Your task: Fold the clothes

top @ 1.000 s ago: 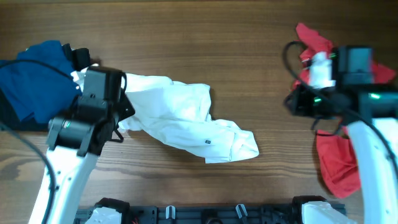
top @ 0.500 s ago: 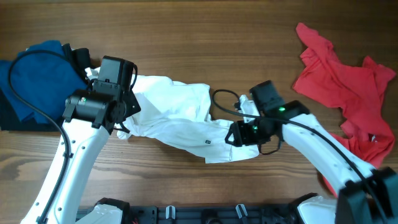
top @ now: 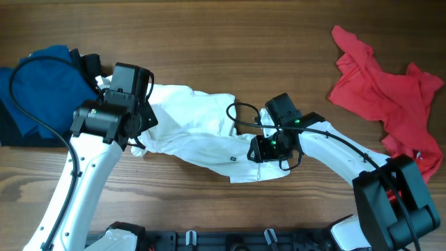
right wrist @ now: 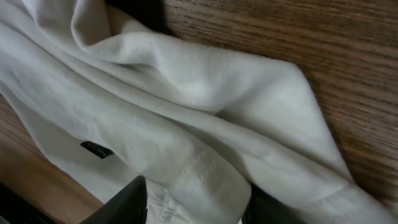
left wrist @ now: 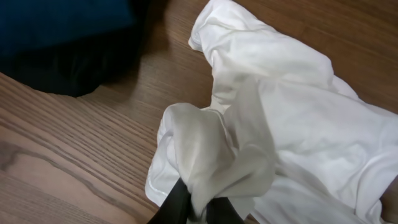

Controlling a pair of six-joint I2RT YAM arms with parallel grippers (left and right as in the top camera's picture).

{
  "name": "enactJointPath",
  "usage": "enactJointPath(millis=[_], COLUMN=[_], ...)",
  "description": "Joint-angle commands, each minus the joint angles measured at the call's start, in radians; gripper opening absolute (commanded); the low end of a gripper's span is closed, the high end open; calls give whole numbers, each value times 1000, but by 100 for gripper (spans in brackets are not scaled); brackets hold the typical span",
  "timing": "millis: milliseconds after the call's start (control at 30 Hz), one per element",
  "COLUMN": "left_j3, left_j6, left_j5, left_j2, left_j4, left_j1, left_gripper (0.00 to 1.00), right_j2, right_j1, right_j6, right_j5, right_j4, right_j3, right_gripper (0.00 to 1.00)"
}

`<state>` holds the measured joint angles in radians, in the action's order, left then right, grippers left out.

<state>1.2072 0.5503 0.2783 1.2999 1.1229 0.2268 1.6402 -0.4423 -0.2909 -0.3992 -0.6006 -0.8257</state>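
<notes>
My left gripper will lift its bunched fold over the shirt's end nearest the blue garment and let it go there, because the cloth is crumpled between its fingers.
The white T-shirt (top: pixel 202 132) lies crumpled across the middle of the table, with no print showing. My left gripper (top: pixel 136 144) is at its left end; in the left wrist view the fingers (left wrist: pixel 200 208) are shut on a bunched fold of the white T-shirt (left wrist: pixel 298 124). My right gripper (top: pixel 259 150) is on the shirt's right end; in the right wrist view its fingers (right wrist: pixel 198 190) are spread apart, straddling a thick fold of the white T-shirt (right wrist: pixel 186 106) near a small black label (right wrist: pixel 96 149).
A red garment (top: pixel 383 90) lies spread at the far right. A blue garment (top: pixel 42 84) lies on a black one (top: pixel 5 129) at the far left, also in the left wrist view (left wrist: pixel 62 18). Bare wood shows along the back and front.
My right arm swung from the red garment at the far right to the shirt's right end and has edged a little further left. My left arm shifted slightly, then held still.
</notes>
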Motion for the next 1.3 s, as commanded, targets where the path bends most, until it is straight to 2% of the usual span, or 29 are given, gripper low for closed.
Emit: enactJointPath(millis=[0, 100, 300, 467, 533, 667, 800, 900, 1000, 1267], left_j3=[7, 7, 7, 7, 8, 8, 8, 7, 8, 8], left_j6=[-19, -19, -19, -19, -19, -19, -19, -19, -20, -19], left_j5=[-10, -10, -10, -10, -10, -10, -10, -9, -9, -9], left_j2=[4, 4, 4, 4, 4, 4, 4, 4, 4, 4], left_j4=[1, 0, 1, 0, 0, 0, 0, 1, 1, 0], left_j1=[-7, -7, -7, -7, -7, -7, -7, -7, -7, -7], left_gripper=[9, 9, 9, 9, 9, 10, 10, 10, 10, 10], right_j2=[17, 17, 17, 18, 24, 27, 25, 6, -49, -293], right_j1=[-4, -4, -4, -4, -4, -6, -12, -10, 13, 116], right_j6=[-3, 0, 0, 0, 0, 8, 127, 134, 127, 103], right_j5=[-73, -141, -144, -55, -35, -73, -262, -282, -241, 14], right_j4=[4, 1, -17, -9, 9, 21, 55, 50, 0, -225], right_j3=[5, 5, 5, 23, 33, 33, 33, 19, -32, -293], right_gripper=[38, 37, 37, 40, 34, 4, 4, 4, 4, 4])
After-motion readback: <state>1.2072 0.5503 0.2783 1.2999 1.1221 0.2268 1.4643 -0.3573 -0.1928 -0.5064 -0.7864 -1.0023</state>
